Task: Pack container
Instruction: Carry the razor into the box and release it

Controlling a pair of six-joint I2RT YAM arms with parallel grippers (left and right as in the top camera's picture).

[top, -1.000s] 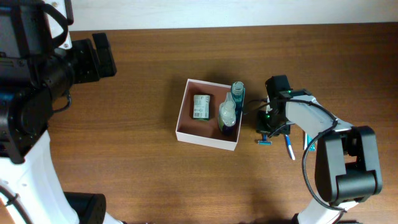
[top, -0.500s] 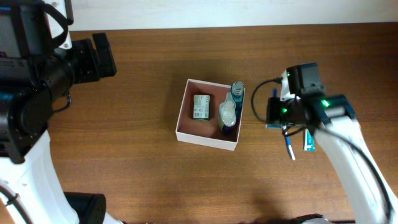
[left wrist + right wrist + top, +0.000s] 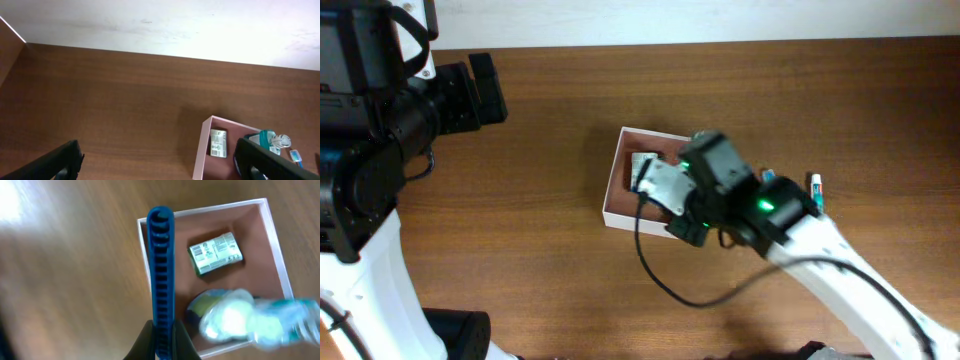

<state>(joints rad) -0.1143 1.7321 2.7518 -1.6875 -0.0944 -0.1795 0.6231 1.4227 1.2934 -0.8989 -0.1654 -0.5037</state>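
Bare container bottom by the packet (image 3: 182,274) lies open below and outward of my right gripper, so I need to move my right gripper down and outward past the container's near side and release the blue handle.
The container (image 3: 613,190) is a square shallow box with white walls and a pinkish-brown inside, at the table's middle. It holds a green-white packet (image 3: 642,168) and a clear bottle with a teal part (image 3: 235,320). My right gripper (image 3: 162,330) is shut on a blue ribbed handle (image 3: 161,265) and holds it above the container's wall (image 3: 277,255). In the overhead view the right arm (image 3: 720,185) covers the container's right half. My left gripper (image 3: 160,160) is open and empty, far left of the container (image 3: 202,150).
A white-and-teal tube (image 3: 814,185) and a small blue item (image 3: 767,176) lie on the wooden table right of the container. The left arm (image 3: 485,90) is at the upper left. A white wall borders the table's far edge.
My right arm has swung left from the table beside the container to above it, carrying the blue ribbed handle. The left arm has not moved.
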